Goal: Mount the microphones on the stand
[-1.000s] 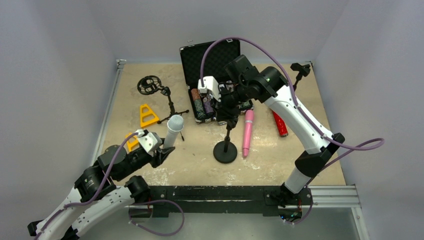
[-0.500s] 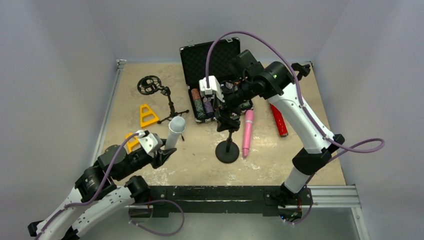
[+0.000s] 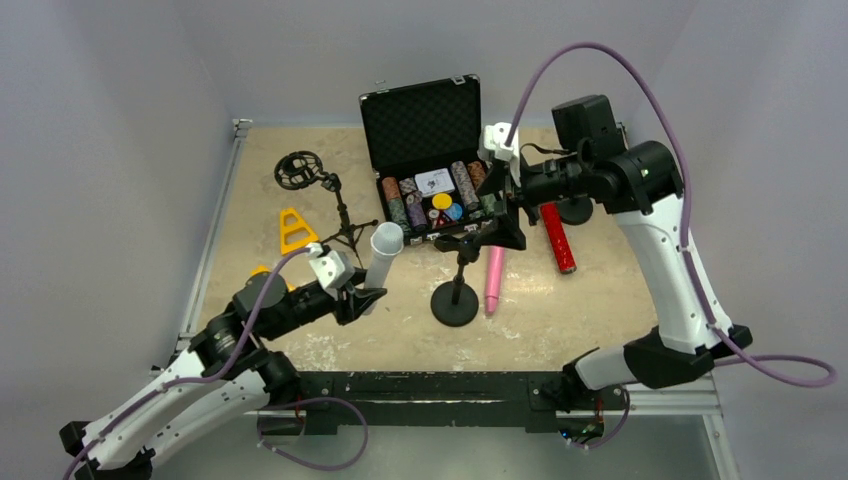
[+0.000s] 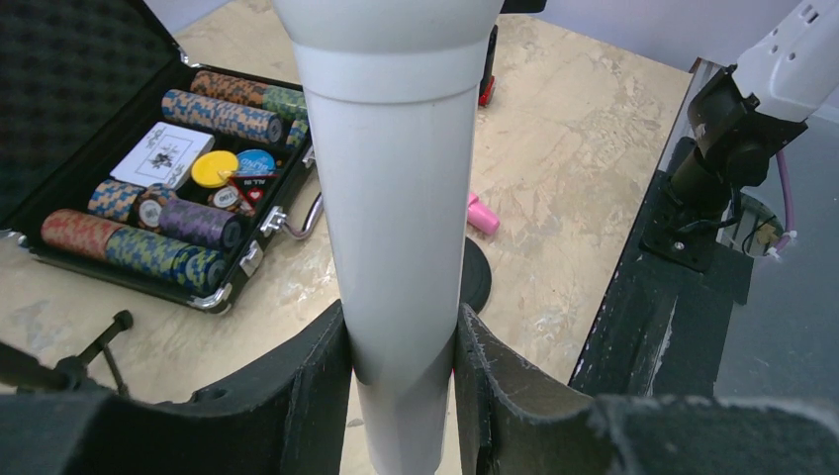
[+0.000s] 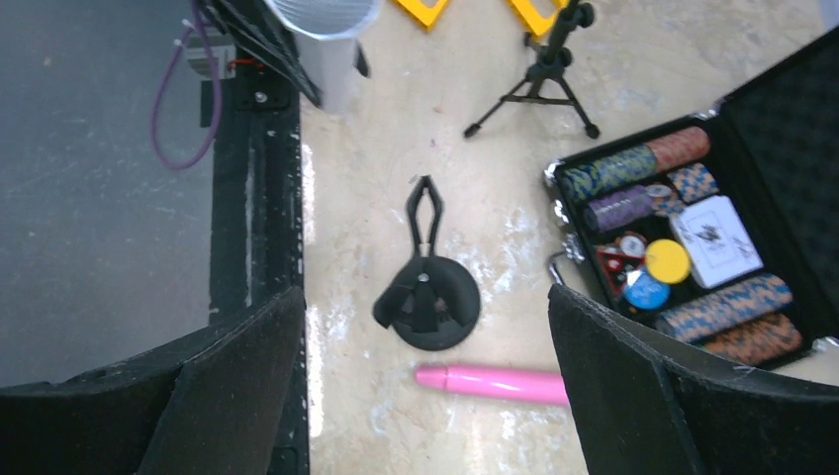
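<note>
The white microphone (image 3: 381,258) goes to the right in the top view into the clip next, where my left gripper releases it, since the stand's clip (image 3: 457,244) is empty.
The white microphone (image 3: 381,258) (image 4: 399,188) stands tilted in my left gripper (image 3: 362,297) (image 4: 401,361), which is shut on its lower body, left of the stand. The black stand (image 3: 453,300) (image 5: 426,309) rests on its round base with its clip (image 5: 424,205) empty. The pink microphone (image 3: 495,275) (image 5: 493,382) lies flat just right of the base. The red microphone (image 3: 559,240) lies further right. My right gripper (image 3: 508,222) (image 5: 423,297) hangs open above the stand and the pink microphone, holding nothing.
An open black case (image 3: 428,203) (image 5: 693,247) of poker chips sits behind the stand. A tripod (image 3: 345,222) with a round mount (image 3: 297,170) and yellow triangles (image 3: 293,230) lie at the left. The black rail (image 3: 440,385) runs along the near edge.
My right gripper opened, let go of the stand's clip and drew back up to the right. My left arm carried the white microphone rightwards, nearer the stand.
</note>
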Motion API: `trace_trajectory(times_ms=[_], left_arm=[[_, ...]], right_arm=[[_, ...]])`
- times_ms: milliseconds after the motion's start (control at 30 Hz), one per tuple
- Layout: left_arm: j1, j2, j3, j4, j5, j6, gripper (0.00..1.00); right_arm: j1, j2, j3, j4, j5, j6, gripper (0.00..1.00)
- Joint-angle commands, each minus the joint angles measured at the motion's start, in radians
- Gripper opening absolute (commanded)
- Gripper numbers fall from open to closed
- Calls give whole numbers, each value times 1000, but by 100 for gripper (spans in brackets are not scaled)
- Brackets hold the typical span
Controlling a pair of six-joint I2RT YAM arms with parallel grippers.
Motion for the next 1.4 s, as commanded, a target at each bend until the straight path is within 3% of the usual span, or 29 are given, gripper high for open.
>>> trace_trajectory(times_ms=[0, 167, 567, 800, 900, 967, 1100, 1167, 1367], left_arm=[[1, 103, -24, 335, 59, -40, 0], [1, 215, -12, 419, 85, 3, 0], [3, 297, -59, 560, 48, -17, 0], [3, 350, -60, 603, 35, -13, 0], [3, 363, -56, 618, 26, -15, 0], [3, 370, -57, 631, 23, -13, 0], [3, 391, -49, 645, 25, -4, 0], [3, 403, -47, 659, 35, 0, 0], [3, 454, -30, 687, 83, 10, 0]], right_arm=[[-5, -99, -255, 141, -114, -9, 98], [-5, -166, -404, 243, -120, -33, 99], [-5, -131, -435, 286, -97, -65, 98], [21, -147, -518, 328, -63, -68, 90], [30, -151, -538, 343, -50, -66, 80], [32, -151, -536, 344, -54, -64, 68], [32, -148, -522, 334, -68, -66, 28], [32, -149, -521, 326, -80, -72, 15], [31, -144, -529, 317, -116, -69, 4]])
